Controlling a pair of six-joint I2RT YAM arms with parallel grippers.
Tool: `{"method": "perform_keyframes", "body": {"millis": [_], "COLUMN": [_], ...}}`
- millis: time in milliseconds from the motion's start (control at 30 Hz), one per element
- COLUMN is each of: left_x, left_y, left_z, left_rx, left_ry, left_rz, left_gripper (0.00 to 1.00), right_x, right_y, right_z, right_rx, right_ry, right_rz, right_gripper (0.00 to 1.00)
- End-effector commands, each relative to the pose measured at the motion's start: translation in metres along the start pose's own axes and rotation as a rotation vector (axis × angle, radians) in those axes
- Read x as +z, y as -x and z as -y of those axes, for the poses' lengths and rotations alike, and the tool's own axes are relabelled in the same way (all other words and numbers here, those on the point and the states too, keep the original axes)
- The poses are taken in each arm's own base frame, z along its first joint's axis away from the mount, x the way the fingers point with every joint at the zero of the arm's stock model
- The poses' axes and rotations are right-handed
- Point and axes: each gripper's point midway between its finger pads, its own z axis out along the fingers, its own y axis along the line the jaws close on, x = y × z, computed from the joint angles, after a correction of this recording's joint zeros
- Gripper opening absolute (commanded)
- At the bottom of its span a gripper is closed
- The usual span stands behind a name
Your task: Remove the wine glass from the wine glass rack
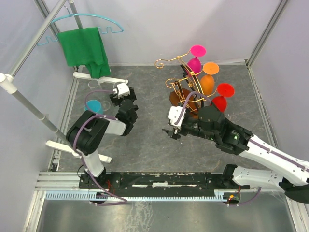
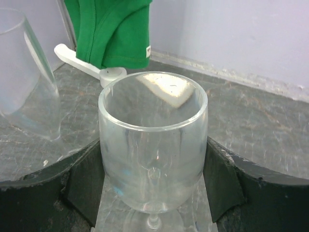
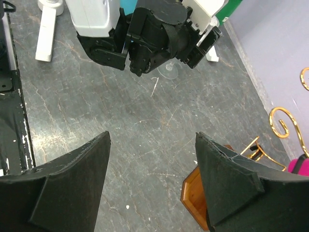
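The left gripper carries the clear wine glass outward next and releases it on the bare tabletop by the stand's white foot (image 1: pixel 130 77), which lies outward of the gripper.
The wine glass rack (image 1: pixel 179 82) has gold wire arms and a brown wooden base, and stands at the back middle. A magenta (image 1: pixel 195 60), an orange (image 1: pixel 208 79) and a red wine glass (image 1: pixel 221 99) hang upside down from it. My left gripper (image 1: pixel 116 96) is far left of the rack. In the left wrist view its fingers (image 2: pixel 82 183) stand against both sides of a clear wine glass (image 2: pixel 153 140), which is held upright just above the table. My right gripper (image 1: pixel 172 130) is open and empty just in front of the rack; its wrist view shows the rack's base (image 3: pixel 195 193).
A second clear glass (image 2: pixel 26 77) stands left of the held one. A blue glass (image 1: pixel 94 105) stands by the left arm. A green cloth (image 1: pixel 87 50) hangs on a turquoise hanger (image 1: pixel 104 21) from a white-footed rail stand (image 1: pixel 99 77) at back left. Walls enclose the table.
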Motion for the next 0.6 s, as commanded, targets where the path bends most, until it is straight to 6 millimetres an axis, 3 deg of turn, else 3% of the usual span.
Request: {"method": "perform_keyframes", "body": {"millis": [0,167,367,567], "left_x": [0.019,0.039,0.063,0.084], "left_y": [0.05,0.044,0.035,0.028], "left_z": [0.004,0.024,0.028,0.03], "left_rx": [-0.148,-0.116,-0.118,-0.081], "left_ry": [0.083,0.087,0.116,0.135], "left_rz": [0.183,0.213,0.236,0.226], "left_gripper": [0.7,0.7,0.69,0.69], "right_x": [-0.011,-0.011,-0.012,-0.012], "right_y": [0.011,0.005,-0.017,-0.02], "right_z": [0.013,0.014,0.02,0.022], "right_rx": [0.0,0.002,-0.024,-0.011], "right_ry": [-0.067,-0.082,-0.123,-0.15], "right_rz": [0.034,0.017,-0.069,-0.047], "right_gripper": [0.79,0.79,0.8,0.83]}}
